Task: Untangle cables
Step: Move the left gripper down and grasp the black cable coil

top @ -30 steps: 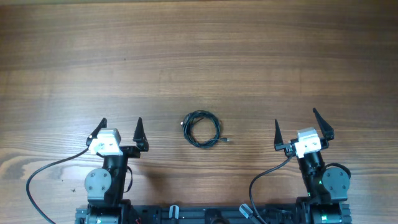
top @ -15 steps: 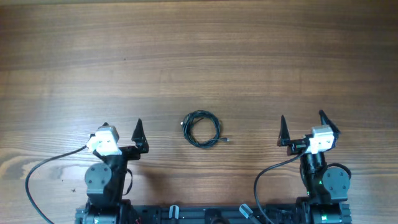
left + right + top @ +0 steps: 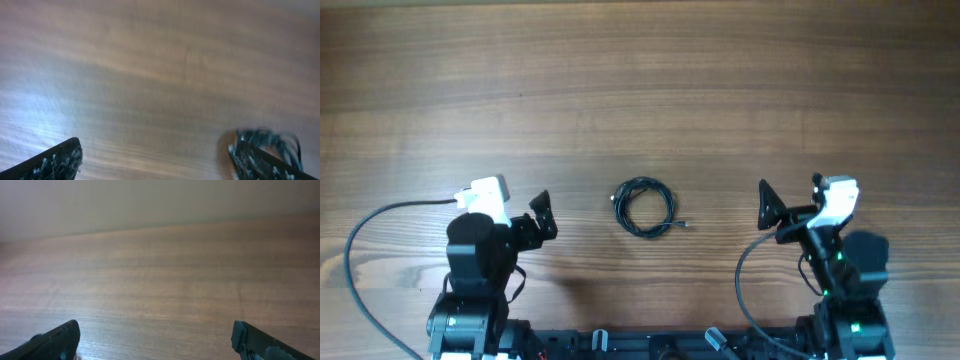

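My left gripper will next move across toward the coil and then go down onto the coil's nearest side, because its open fingers have only wood between them.
The cables lie as one small coil of thin black cord on the wooden table, with a silver-tipped plug end sticking out at the lower right. My left gripper is open and empty, to the left of the coil and apart from it. My right gripper is open and empty, to the right of the coil. In the left wrist view the coil shows blurred just beyond the right finger, between the open fingers only bare wood. The right wrist view shows open fingers over bare wood.
Thick black arm cables run from each wrist: one loops out to the left, one hangs below the right gripper. The arm bases stand along the table's front edge.
Both wrists have turned and risen. The left camera head moved left and up; the right gripper swung toward the coil. The coil has not moved.
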Controlling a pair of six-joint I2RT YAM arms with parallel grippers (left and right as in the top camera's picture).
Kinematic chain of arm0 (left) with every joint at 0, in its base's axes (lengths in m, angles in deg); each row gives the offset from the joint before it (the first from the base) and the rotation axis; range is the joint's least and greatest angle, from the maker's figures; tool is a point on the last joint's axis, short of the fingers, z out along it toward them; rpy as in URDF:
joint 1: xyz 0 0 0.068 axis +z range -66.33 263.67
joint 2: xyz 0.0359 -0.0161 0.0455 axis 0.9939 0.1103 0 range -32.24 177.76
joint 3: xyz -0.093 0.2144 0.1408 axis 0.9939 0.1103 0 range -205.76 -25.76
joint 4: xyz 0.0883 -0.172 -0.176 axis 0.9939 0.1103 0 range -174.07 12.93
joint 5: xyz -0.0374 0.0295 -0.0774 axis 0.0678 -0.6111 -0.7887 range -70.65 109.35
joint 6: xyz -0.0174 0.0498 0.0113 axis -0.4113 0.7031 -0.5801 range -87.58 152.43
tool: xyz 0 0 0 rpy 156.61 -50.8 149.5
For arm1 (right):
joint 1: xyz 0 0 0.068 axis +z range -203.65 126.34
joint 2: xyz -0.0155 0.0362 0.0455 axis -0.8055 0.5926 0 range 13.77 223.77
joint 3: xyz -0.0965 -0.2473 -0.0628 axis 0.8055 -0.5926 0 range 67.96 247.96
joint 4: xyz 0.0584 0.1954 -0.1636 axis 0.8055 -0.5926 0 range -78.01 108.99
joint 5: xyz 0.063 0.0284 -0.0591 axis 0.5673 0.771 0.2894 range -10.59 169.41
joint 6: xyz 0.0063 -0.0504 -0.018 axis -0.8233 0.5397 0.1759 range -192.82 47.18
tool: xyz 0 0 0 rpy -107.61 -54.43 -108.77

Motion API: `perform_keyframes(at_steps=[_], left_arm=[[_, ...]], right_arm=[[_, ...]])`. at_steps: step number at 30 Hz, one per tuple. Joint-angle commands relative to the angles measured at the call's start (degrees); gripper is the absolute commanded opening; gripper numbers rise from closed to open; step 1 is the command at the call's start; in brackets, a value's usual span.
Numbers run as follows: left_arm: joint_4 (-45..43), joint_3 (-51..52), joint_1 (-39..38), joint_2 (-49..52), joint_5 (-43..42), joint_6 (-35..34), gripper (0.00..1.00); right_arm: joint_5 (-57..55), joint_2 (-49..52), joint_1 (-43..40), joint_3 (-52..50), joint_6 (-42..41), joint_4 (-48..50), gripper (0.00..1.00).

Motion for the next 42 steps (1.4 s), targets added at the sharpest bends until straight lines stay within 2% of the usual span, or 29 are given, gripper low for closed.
perform_keyframes(at_steps=[1,6,9,11,14,21,24,25,31,33,35,38,42], left_arm=[[1.4,-2.6,0.4,3.9,-3.1,-0.7,1.00],[7.4,-8.5,0.4,9.7,-3.3,-0.7,1.00],[11.9,-14.4,0.4,14.1,-3.7,-0.7,1.00],[16.4,-19.6,0.4,17.9,-5.7,-0.7,1.00],[21.3,-24.3,0.4,21.0,-7.1,-0.7,1.00],[15.7,-24.5,0.4,21.3,-11.1,-0.8,1.00],[9.0,-24.5,0.3,22.2,-12.1,-8.1,1.00],[6.7,-24.5,0.1,23.1,-13.4,-8.2,1.00],[-0.5,-24.5,-8.7,33.4,-11.8,-8.0,0.98],[-1.6,-24.5,-12.0,37.3,-10.9,-8.0,0.92],[-2.7,-24.5,-15.0,41.2,-10.9,-8.0,0.81],[-4.8,-24.5,-19.8,48.2,-11.0,-8.3,0.59],[-7.2,-24.5,-25.1,56.4,-9.9,-8.5,0.52]], right_arm=[[1.4,9.0,0.3,6.7,-0.6,-3.1,1.00],[1.5,20.4,0.3,17.2,4.9,-12.7,1.00],[1.4,24.8,0.3,23.5,5.3,-20.8,1.00],[1.5,27.8,0.3,28.6,9.0,-26.9,1.00],[1.6,29.3,0.3,33.2,9.2,-30.6,1.00],[2.8,28.4,0.3,33.5,6.3,-26.5,1.00],[2.8,28.4,0.3,33.5,6.3,-25.7,1.00],[2.8,28.4,0.3,33.5,6.2,-25.7,1.00],[2.8,28.4,0.3,33.5,5.8,-25.8,1.00],[2.8,28.4,0.3,33.5,5.8,-25.8,1.00],[2.8,28.4,0.3,33.5,5.8,-25.7,1.00],[2.8,28.4,0.3,33.5,5.8,-25.7,1.00],[2.8,28.4,0.3,33.5,5.8,-25.7,1.00]])
